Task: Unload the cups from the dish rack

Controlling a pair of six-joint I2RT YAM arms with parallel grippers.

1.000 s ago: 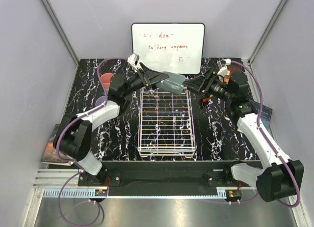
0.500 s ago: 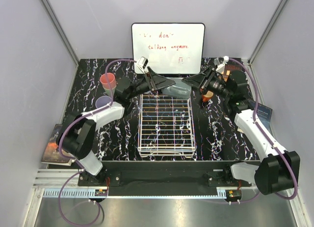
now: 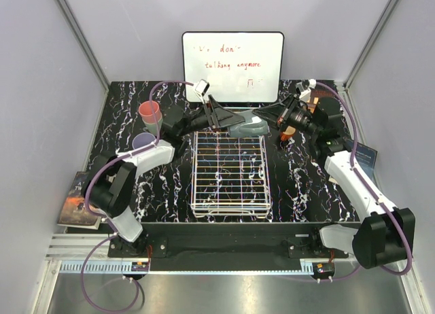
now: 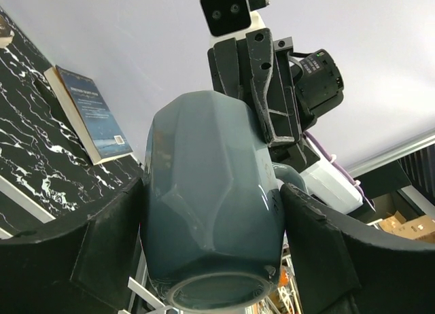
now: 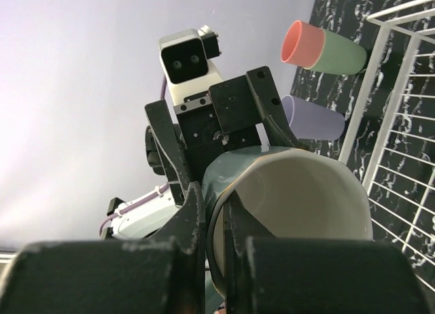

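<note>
The robot's right gripper will swing away from the rack, turn downward, and lower to the bare tabletop beside the orange-red cup, because the mug hangs sideways.
A dark grey mug hangs on its side in the air over the far end of the white dish rack. My left gripper is shut on its body, with a finger pressed against each flank of the mug. My right gripper is shut on the mug's rim, one finger inside the pale interior and one outside. A pink cup and a lavender cup stand left of the rack. A small orange-red cup stands to its right.
A whiteboard with red writing leans at the back edge. One book lies at the table's near left corner, another book at the right edge. In the right wrist view the pink cup sits nested in a pale green one.
My right gripper has closed onto the mug's rim. The left arm has carried the mug a little to the right and toward the rack's near end.
</note>
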